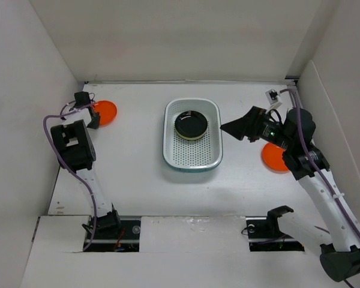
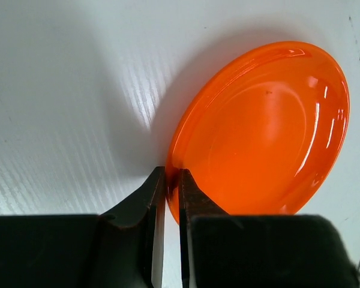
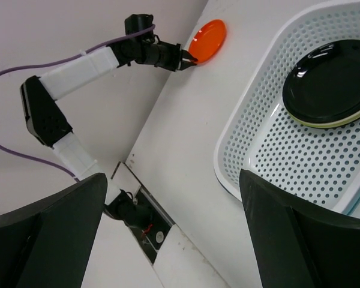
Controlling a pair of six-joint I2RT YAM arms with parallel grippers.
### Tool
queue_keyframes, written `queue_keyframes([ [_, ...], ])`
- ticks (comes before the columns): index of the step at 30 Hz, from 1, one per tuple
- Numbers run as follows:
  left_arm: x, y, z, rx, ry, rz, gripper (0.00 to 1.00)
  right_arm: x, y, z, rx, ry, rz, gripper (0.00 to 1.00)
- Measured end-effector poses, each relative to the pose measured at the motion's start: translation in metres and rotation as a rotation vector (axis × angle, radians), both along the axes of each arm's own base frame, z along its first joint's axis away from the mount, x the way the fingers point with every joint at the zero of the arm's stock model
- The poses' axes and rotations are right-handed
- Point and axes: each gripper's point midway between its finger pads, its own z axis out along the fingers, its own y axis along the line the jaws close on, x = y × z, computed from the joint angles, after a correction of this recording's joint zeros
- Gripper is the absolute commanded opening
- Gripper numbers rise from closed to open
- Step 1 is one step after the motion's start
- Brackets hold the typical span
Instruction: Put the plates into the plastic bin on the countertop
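The black plate point(image 1: 191, 125) is to the right of my left gripper in the top view. I should rise, cross the bin's rim and go down to let go on top of the plate.
An orange plate point(image 1: 106, 111) point(image 2: 264, 132) lies on the countertop point(image 1: 138, 156) at the far left. My left gripper point(image 1: 95, 115) point(image 2: 173, 180) is shut on its near rim, one finger inside the plate and one outside. The plastic bin point(image 1: 171, 157) point(image 3: 231, 150) stands mid-table and holds a black plate point(image 1: 191, 125) point(image 3: 330, 81) stacked on a cream one. My right gripper point(image 1: 233, 128) point(image 3: 173, 177) hangs open and holds nothing, just right of the bin. A second orange plate point(image 1: 273, 159) lies on the right, partly under the right arm.
White walls close in the countertop on the left, back and right. A raised white ledge point(image 1: 186, 225) with the arm bases runs along the near edge. The left arm point(image 3: 78, 69) stretches along the left wall.
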Motion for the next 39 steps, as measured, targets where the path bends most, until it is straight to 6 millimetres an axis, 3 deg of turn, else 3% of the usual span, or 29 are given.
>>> queue_keyframes([
  [5, 0.002, -0.011, 0.003, -0.03, -0.029, -0.057, 0.0, -0.012, -0.006, 0.02, 0.017, -0.048, 0.001, 0.96],
  [9, -0.007, -0.035, 0.031, -0.046, -0.087, -0.138, 0.0, -0.017, -0.008, 0.026, 0.021, -0.061, 0.0, 0.96],
  [12, -0.015, -0.058, 0.081, -0.013, -0.166, -0.221, 0.0, -0.015, -0.011, 0.024, 0.015, -0.051, -0.022, 0.96],
  [15, -0.014, -0.088, 0.155, 0.062, -0.323, -0.334, 0.0, -0.01, -0.016, 0.019, 0.005, -0.036, -0.066, 0.96],
  [19, -0.028, -0.166, 0.243, 0.127, -0.533, -0.576, 0.0, 0.0, -0.032, 0.005, -0.005, -0.018, -0.161, 0.96],
  [22, -0.043, -0.237, 0.267, 0.105, -0.618, -0.801, 0.0, 0.009, -0.052, -0.019, -0.012, 0.036, -0.255, 0.96],
  [25, -0.056, -0.299, 0.253, 0.063, -0.61, -0.998, 0.0, 0.015, -0.072, -0.048, -0.026, 0.109, -0.356, 0.95],
  [29, -0.063, -0.351, 0.208, -0.016, -0.538, -1.167, 0.0, 0.01, -0.088, -0.058, -0.027, 0.144, -0.427, 0.95],
  [32, -0.058, -0.358, 0.164, -0.07, -0.448, -1.203, 0.0, 0.005, -0.091, -0.053, -0.022, 0.131, -0.438, 0.95],
  [36, -0.054, -0.36, 0.129, -0.111, -0.377, -1.215, 0.0, -0.001, -0.094, -0.051, -0.022, 0.122, -0.455, 0.95],
  [39, -0.055, -0.362, 0.116, -0.139, -0.35, -1.228, 0.0, -0.003, -0.096, -0.051, -0.027, 0.124, -0.466, 0.95],
])
